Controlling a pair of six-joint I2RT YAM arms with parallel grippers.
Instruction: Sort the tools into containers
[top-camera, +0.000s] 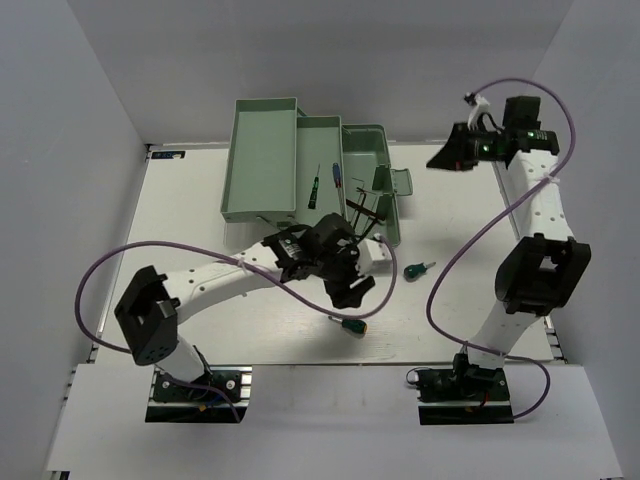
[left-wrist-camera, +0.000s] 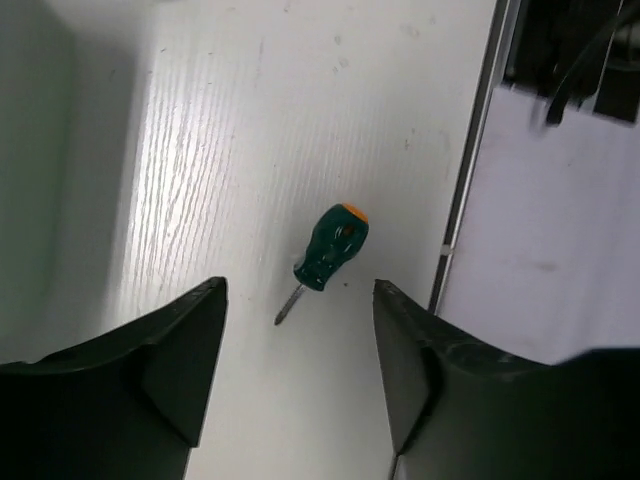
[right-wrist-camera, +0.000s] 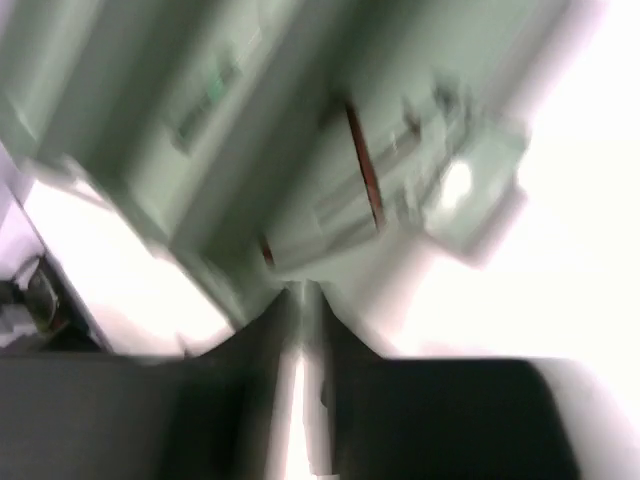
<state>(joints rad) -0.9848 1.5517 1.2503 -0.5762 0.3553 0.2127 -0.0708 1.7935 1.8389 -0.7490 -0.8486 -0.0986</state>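
Note:
My left gripper lowers toward the table's front edge next, onto the green handle (top-camera: 354, 326) (left-wrist-camera: 333, 246), since the screwdriver lies well below its open fingers.
A stubby green-handled screwdriver (top-camera: 352, 325) with an orange cap lies on the white table near the front. In the left wrist view it (left-wrist-camera: 333, 245) lies just ahead of my left gripper (left-wrist-camera: 300, 288), between the lines of the two fingers. My left gripper (top-camera: 350, 287) is open, empty and hovers just behind it. A second green screwdriver (top-camera: 418, 268) lies to the right. The pale green toolbox (top-camera: 262, 160) stands at the back with its trays folded out; thin screwdrivers (top-camera: 337, 172) and dark hex keys (top-camera: 365, 210) lie in it. My right gripper (top-camera: 447, 158) is raised at the back right, shut and empty.
The table's front edge rail (left-wrist-camera: 470, 200) runs just in front of the screwdriver. The right wrist view is blurred and shows the toolbox (right-wrist-camera: 300, 120) beyond the right gripper (right-wrist-camera: 305, 295).

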